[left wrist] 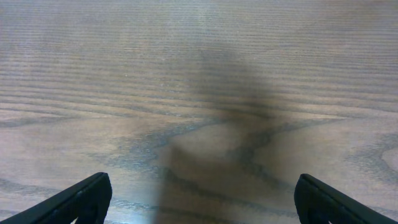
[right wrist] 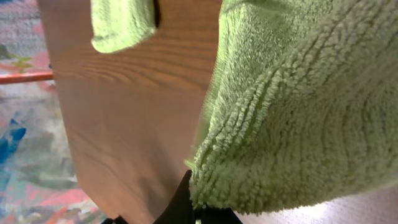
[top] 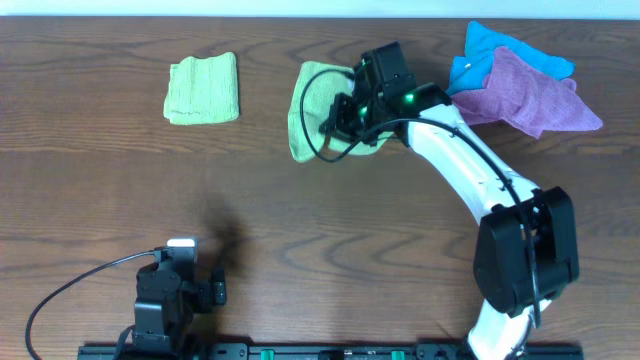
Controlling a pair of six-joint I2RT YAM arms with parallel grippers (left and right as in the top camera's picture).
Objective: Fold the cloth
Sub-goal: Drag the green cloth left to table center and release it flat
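I will next pull the pinched edge back toward my base with my right gripper and open it over the bare wood, since the cloth [top: 312,108] lies bunched with that wood before it.
The cloth [top: 312,108] is a light yellow-green towel lying bunched at the back middle of the table. My right gripper [top: 345,112] reaches over its right part and is shut on the cloth. In the right wrist view the fuzzy cloth [right wrist: 298,112] fills the right side, its lower edge pinched in the black jaws of the right gripper [right wrist: 198,210]. My left gripper [top: 182,248] rests near the front left, far from the cloth. Its fingers [left wrist: 87,199] stand wide apart over bare wood, and nothing lies between them.
A second green cloth [top: 203,89], folded small, lies at the back left and shows in the right wrist view as the folded cloth [right wrist: 121,22]. A blue cloth [top: 500,48] and a purple cloth [top: 530,95] are piled at the back right. The wooden table [top: 330,220] spans the view.
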